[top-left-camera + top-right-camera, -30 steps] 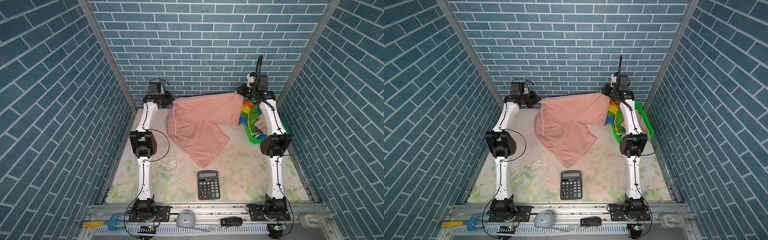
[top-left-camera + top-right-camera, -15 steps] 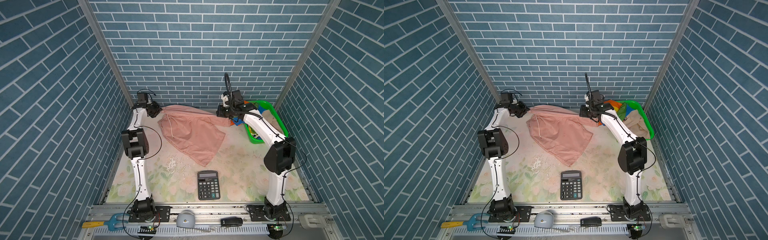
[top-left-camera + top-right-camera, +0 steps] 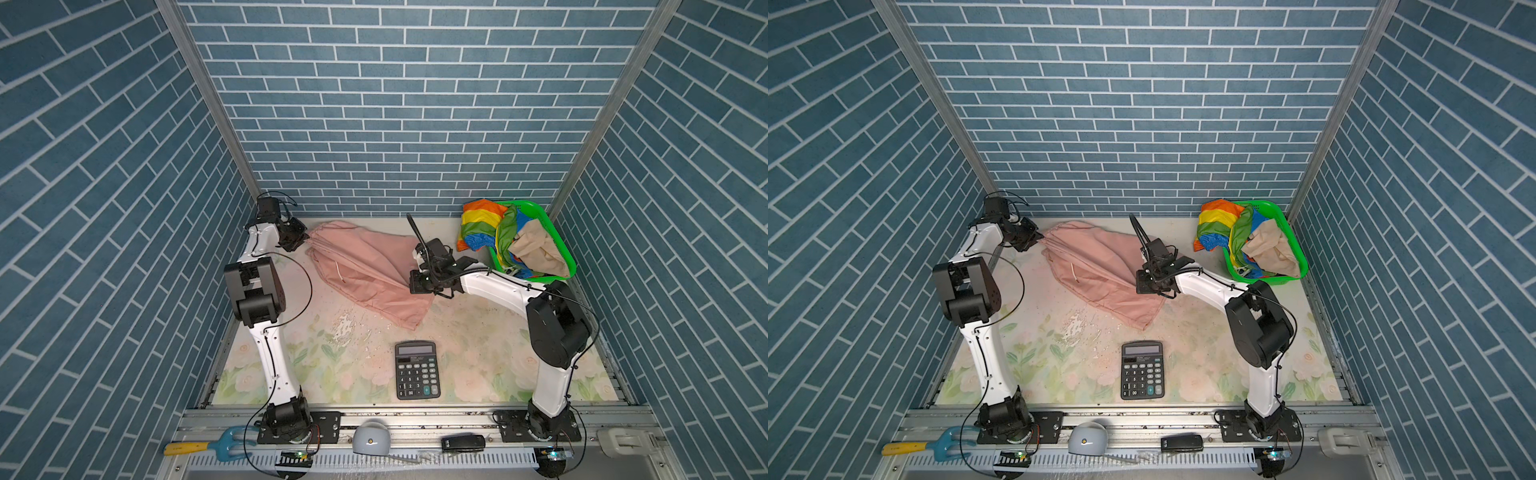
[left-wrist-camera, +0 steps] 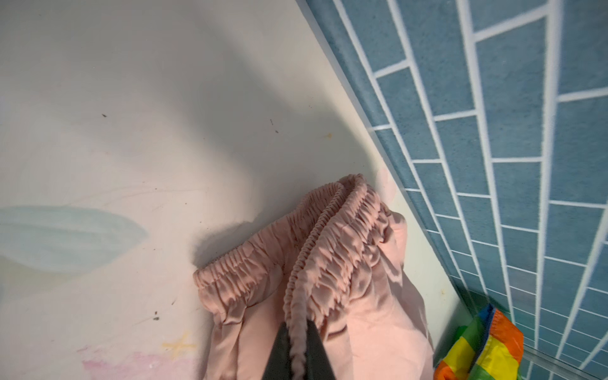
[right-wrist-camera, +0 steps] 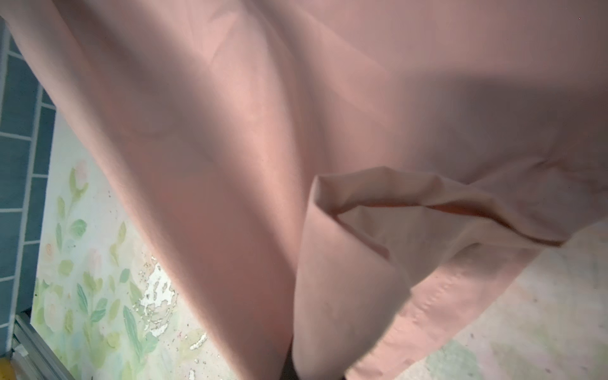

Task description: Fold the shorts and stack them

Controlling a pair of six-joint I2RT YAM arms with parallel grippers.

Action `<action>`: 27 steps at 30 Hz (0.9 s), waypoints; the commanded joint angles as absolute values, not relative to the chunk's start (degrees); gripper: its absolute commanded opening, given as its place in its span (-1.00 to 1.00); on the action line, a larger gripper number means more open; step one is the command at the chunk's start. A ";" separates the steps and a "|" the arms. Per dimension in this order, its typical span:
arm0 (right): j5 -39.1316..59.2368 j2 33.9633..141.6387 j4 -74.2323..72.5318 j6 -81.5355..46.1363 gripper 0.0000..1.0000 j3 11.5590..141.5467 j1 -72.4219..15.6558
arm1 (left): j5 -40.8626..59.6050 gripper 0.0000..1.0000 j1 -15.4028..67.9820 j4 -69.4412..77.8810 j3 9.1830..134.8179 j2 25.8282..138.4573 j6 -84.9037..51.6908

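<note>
The shorts lie crooked, so my right gripper will next pull their held edge away from the left gripper and release it on the tabletop beside the green basket.
The pale pink shorts lie spread at the back of the table, stretched between both grippers. My left gripper is shut on their gathered waistband near the back left corner. My right gripper is shut on the shorts' right edge; pink cloth fills the right wrist view and hides the fingers. The rainbow-striped shorts hang over the rim of the green basket. The beige shorts lie inside it.
A black calculator lies on the floral mat toward the front. Blue brick walls close in the back and both sides. On the front rail lie a yellow-handled blue tool, a grey round device and a small black object.
The pink shorts, held up and spread a second ago, have come down onto the table. The left gripper moved down and slightly left and forward; the right gripper moved left and forward, away from the basket.
</note>
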State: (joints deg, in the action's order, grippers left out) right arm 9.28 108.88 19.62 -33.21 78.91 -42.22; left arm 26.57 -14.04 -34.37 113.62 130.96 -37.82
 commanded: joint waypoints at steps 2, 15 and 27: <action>7.83 111.01 19.18 -35.44 -1.00 75.80 -42.25 | 23.04 -0.97 -15.55 -35.39 110.32 130.37 -34.54; 6.26 117.67 23.05 -32.28 -1.00 72.93 -36.96 | 21.68 -1.00 -15.47 -35.48 102.35 128.48 -32.78; -0.10 123.37 31.47 -22.85 -0.99 81.29 -25.44 | 22.67 -1.00 -13.47 -31.67 91.52 122.19 -34.51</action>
